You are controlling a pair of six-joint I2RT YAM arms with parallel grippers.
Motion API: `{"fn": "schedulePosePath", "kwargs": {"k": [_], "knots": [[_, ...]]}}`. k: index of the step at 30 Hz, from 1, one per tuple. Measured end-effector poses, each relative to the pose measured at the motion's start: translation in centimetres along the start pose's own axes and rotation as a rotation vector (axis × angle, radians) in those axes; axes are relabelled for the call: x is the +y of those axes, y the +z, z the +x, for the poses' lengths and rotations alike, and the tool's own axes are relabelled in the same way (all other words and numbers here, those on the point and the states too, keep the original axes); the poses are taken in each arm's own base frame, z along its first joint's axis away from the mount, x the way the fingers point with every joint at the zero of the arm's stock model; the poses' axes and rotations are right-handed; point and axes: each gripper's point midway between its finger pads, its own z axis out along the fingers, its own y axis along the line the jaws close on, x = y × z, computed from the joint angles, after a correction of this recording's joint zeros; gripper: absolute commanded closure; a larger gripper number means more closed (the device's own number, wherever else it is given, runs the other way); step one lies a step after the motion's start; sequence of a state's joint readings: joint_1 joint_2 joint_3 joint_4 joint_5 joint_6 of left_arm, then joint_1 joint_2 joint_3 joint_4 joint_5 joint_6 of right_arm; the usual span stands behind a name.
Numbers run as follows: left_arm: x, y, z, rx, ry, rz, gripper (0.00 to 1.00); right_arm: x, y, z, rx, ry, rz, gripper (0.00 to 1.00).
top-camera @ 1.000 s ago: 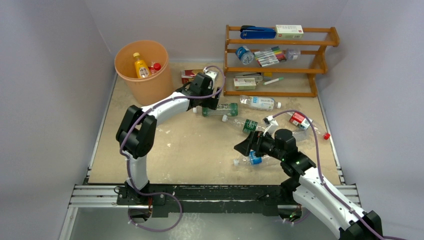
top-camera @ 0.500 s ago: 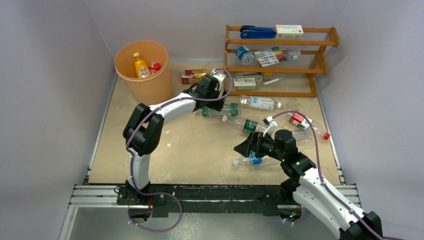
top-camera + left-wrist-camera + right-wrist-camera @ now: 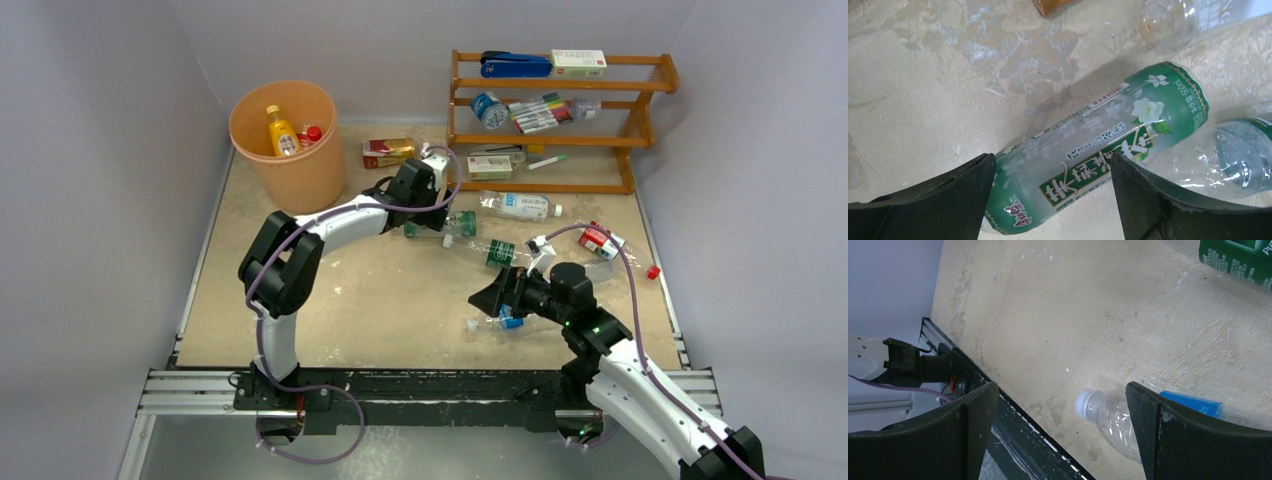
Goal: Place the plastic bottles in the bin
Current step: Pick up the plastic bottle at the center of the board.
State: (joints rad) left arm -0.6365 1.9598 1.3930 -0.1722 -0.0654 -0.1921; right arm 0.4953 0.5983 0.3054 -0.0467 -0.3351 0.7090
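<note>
My left gripper is open and should next go down over the clear bottle where the green label's end with the red logo lies between its fingers, and then close.
The peach-orange bin stands at the far left with a yellow bottle and a red item inside. My left gripper is open and low over a green-labelled clear bottle. In the left wrist view this bottle lies between the open jaws of the left gripper, apart from both. My right gripper is open above a clear bottle with a blue label. In the right wrist view that bottle's white-capped neck lies by the right finger of my right gripper.
More bottles lie on the table: a white-and-blue labelled one, a dark-green labelled one, a red-labelled one. A boxy red-and-gold one lies behind. The wooden rack stands at the back right. The table's front rail is close.
My left arm has shifted slightly, lowering its open gripper a little over the green-labelled bottle. The right arm has barely moved.
</note>
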Motion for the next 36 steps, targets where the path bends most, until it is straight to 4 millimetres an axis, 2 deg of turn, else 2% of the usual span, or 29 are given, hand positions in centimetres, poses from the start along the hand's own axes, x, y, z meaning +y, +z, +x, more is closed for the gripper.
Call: {"fn": "schedulePosePath", "kwargs": {"k": [4, 10, 14, 17, 25, 31, 36], "knots": [[-0.3, -0.8, 0.9, 0.012, -0.002, 0.006, 0.17, -0.3, 0.0, 0.3, 0.004, 0.002, 0.003, 0.0], [0.4, -1.3, 5.6, 0.137, -0.019, -0.012, 0.17, -0.2, -0.1, 0.4, -0.002, 0.0, -0.002, 0.0], [0.6, -1.9, 7.6, 0.184, -0.038, -0.019, 0.17, 0.0, -0.2, 0.2, -0.013, 0.0, -0.01, 0.0], [0.6, -2.4, 7.8, 0.184, -0.046, -0.021, 0.18, 0.0, -0.3, 0.2, -0.02, -0.001, -0.015, 0.0], [1.0, -2.7, 7.1, 0.16, -0.084, -0.058, 0.3, 0.0, -0.7, 0.4, -0.028, 0.003, -0.022, 0.0], [1.4, -2.6, 7.0, 0.152, -0.106, -0.085, 0.5, 0.2, -0.8, 0.4, -0.035, 0.006, -0.028, 0.0], [1.6, -2.8, 7.1, 0.155, -0.121, -0.103, 0.51, -0.1, -0.6, 0.6, -0.022, 0.013, -0.015, 0.0]]}}
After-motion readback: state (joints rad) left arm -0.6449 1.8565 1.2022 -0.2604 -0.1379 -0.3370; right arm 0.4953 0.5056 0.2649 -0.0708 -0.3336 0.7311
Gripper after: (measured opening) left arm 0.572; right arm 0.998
